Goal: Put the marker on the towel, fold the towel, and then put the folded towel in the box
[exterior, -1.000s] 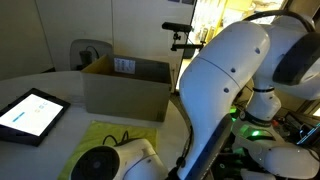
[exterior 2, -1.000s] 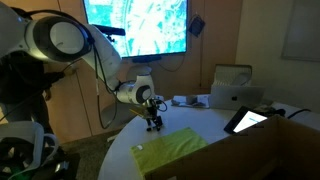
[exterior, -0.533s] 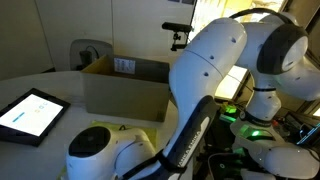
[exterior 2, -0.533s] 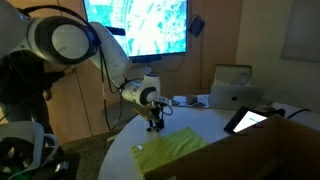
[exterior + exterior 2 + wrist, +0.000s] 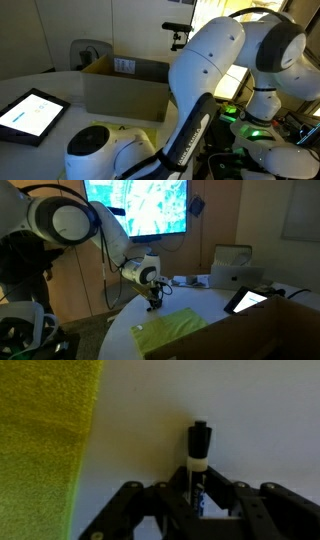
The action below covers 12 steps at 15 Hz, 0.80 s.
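My gripper will next carry the marker [image 5: 198, 452] over onto the yellow towel [image 5: 40, 450] and let it go, because the towel lies to the gripper's left in the wrist view.
The marker [image 5: 198, 452], black-capped with a white band, lies on the white table just right of the yellow towel [image 5: 45, 440]. My gripper [image 5: 197, 495] is down over it, and its dark fingers press against the marker's barrel from both sides. In an exterior view the gripper [image 5: 154, 304] stands at the table surface beyond the far corner of the towel [image 5: 175, 328]. The cardboard box [image 5: 125, 88] stands open on the table; the arm's bulk hides the marker and most of the towel there.
A lit tablet [image 5: 30, 113] lies left of the box and also shows as a tablet [image 5: 247, 300] near a laptop [image 5: 238, 275]. The round white table [image 5: 125, 335] ends just left of the towel. A large screen hangs on the wall behind.
The jaws have closed in from wide open onto the marker's barrel. The arm shifted slightly in both exterior views, then settled.
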Available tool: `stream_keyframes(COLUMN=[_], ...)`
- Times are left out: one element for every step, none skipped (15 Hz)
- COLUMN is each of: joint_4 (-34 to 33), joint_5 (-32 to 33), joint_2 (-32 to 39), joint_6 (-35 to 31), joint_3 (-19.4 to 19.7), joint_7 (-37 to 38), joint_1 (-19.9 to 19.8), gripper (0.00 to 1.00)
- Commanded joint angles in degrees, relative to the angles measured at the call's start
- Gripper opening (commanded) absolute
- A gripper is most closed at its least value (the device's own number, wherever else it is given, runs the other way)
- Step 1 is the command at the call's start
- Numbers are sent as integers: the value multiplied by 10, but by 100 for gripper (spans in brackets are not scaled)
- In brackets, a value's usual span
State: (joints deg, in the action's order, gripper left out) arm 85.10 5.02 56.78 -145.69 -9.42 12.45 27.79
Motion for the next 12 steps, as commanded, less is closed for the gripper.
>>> stream_keyframes(joint_4=[7, 9, 13, 17, 24, 31, 40, 52, 62, 76, 88, 103], joint_5=[-10, -11, -12, -12, -13, -12, -12, -13, -15, -15, -15, -13], joint_2=[-11, -13, -18, -23, -30, -39, -50, -64, -77, -92, -105, -117], joint_6=[12, 12, 12, 12, 10, 9, 7, 4, 3, 3, 2, -1], joint_3=[-11, -11, -13, -14, -15, -15, -16, -17, -20, -19, -19, -14], joint_7=[-27, -26, -30, -33, -35, -37, -39, -41, -45, -46, -47, -43], joint_1=[-11, -11, -14, -16, -19, -21, -24, -28, -33, -38, -43, -46], gripper=[11, 10, 10, 10, 9, 9, 9, 9, 9, 9, 9, 9])
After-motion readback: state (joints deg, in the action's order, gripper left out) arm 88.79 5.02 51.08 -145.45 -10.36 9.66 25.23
